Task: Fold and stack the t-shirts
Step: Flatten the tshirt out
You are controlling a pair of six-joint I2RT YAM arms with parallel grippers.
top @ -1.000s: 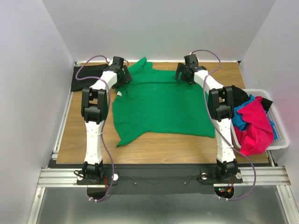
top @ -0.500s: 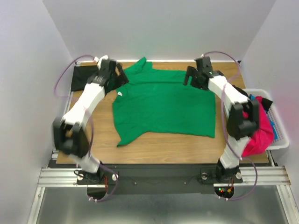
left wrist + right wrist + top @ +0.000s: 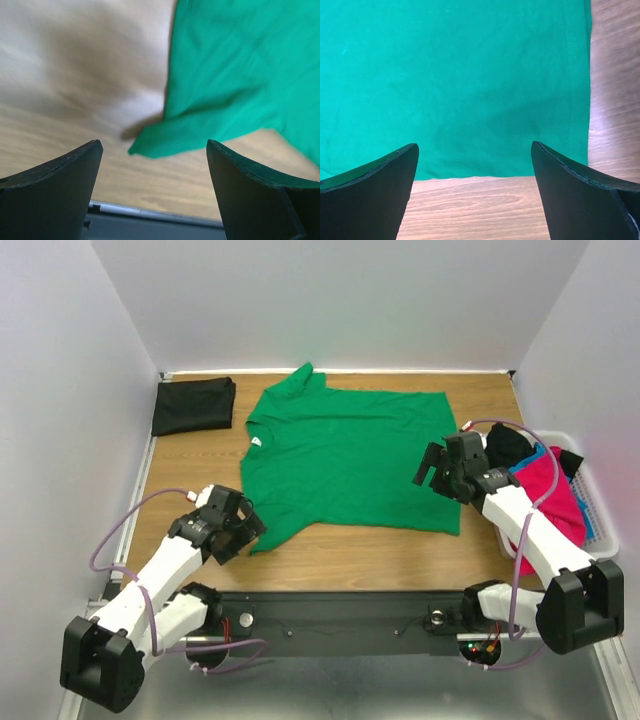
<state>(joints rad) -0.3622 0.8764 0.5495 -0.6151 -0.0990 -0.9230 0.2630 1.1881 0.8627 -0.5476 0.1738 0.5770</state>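
The near sleeve of the green shirt is creased instead of straight, so next I will lower my left gripper and move it slightly back onto the tip of the green shirt's near sleeve (image 3: 259,546) (image 3: 149,144).
A bright green t-shirt (image 3: 345,460) lies spread flat on the wooden table, its white neck label (image 3: 256,441) at the left. A folded black t-shirt (image 3: 193,405) lies at the far left corner. My left gripper (image 3: 243,533) is open and empty, low beside the green shirt's near left corner (image 3: 150,145). My right gripper (image 3: 432,468) is open and empty above the shirt's right side, near its hem (image 3: 470,100). Magenta (image 3: 545,510), blue and black shirts sit heaped in the white basket.
The white plastic basket (image 3: 600,530) stands at the table's right edge, close to my right arm. A metal rail (image 3: 350,615) runs along the near edge. White walls close in the back and both sides.
Both arms have swung back from the shirt's far corners toward the near edge. The left gripper now sits at the near left corner, the right at the right side. The shirt lies flat.
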